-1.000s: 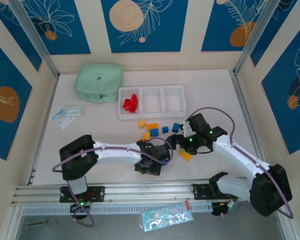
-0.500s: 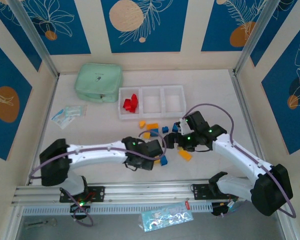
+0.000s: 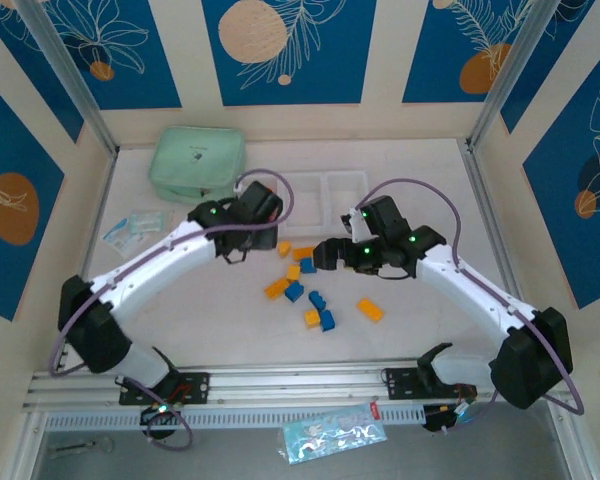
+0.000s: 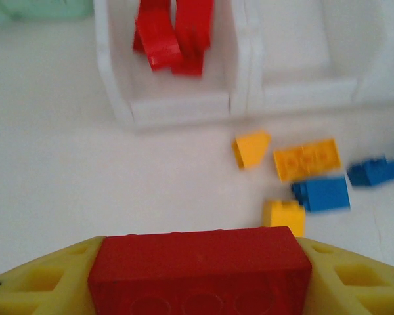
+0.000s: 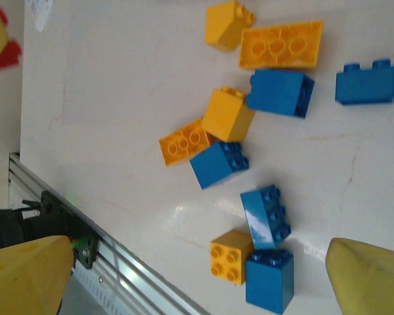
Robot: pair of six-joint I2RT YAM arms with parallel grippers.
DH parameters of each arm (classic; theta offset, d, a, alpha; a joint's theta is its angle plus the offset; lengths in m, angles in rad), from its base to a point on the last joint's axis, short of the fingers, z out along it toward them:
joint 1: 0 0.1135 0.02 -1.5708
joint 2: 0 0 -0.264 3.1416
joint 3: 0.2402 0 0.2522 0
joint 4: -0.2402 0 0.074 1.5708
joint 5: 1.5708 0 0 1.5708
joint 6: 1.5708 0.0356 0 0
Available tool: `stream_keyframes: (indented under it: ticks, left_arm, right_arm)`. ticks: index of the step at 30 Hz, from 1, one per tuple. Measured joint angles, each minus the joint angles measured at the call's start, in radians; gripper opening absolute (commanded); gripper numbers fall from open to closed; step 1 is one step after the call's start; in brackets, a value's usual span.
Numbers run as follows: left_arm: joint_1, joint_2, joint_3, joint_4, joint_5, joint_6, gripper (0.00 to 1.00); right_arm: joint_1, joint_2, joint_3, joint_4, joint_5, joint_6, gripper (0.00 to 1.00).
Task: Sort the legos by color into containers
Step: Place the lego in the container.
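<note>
My left gripper should move away from my base over the bin holding red legos, then release the red lego inside.
My left gripper (image 3: 256, 209) hangs at the left bin of the containers (image 3: 323, 181) and is shut on a red lego (image 4: 200, 269), which sits between its yellow fingers (image 4: 364, 282). Ahead of it, the left bin (image 4: 177, 108) holds several red legos (image 4: 174, 33). My right gripper (image 3: 325, 257) stands open above the loose pile, its yellow fingers (image 5: 371, 275) wide apart with nothing between them. Under it lie blue legos (image 5: 266, 215) and orange legos (image 5: 230, 254), mixed and partly touching. More orange (image 4: 306, 159) and blue (image 4: 322, 193) legos lie just before the bins.
A mint-green pouch (image 3: 197, 165) lies at the back left, left of the bins. A clear plastic bag (image 3: 135, 228) sits near the left wall. One orange lego (image 3: 370, 309) lies apart at the right of the pile. The metal rail (image 3: 280, 385) runs along the front edge.
My left arm has swung from the near middle of the table out to the left bin, carrying the red lego. The right gripper has shifted left over the pile.
</note>
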Motion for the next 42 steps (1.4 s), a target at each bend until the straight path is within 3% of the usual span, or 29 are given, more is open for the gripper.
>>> stream_keyframes:
  ticks: [13, 21, 25, 34, 42]
  left_arm:
    - [0.200, 0.533, 0.477, 0.077, 0.008, 0.160, 0.53]
    - [0.266, 0.698, 0.619, 0.068, 0.000, 0.182, 0.64]
    - [0.274, 0.706, 0.621, 0.058, 0.007, 0.182, 0.75]
    - [0.274, 0.655, 0.605, 0.059, 0.066, 0.182, 0.82]
    - [0.274, 0.297, 0.276, 0.159, 0.201, 0.171, 0.87]
  right_arm:
    - [-0.023, 0.051, 0.047, 0.003, 0.033, -0.022, 0.99]
    - [-0.045, 0.064, 0.047, 0.001, 0.033, -0.034, 0.99]
    - [-0.052, 0.068, 0.050, 0.000, 0.032, -0.037, 0.99]
    - [-0.051, 0.091, 0.073, -0.026, 0.034, -0.062, 0.99]
    - [-0.011, 0.094, 0.111, -0.080, 0.106, -0.095, 0.99]
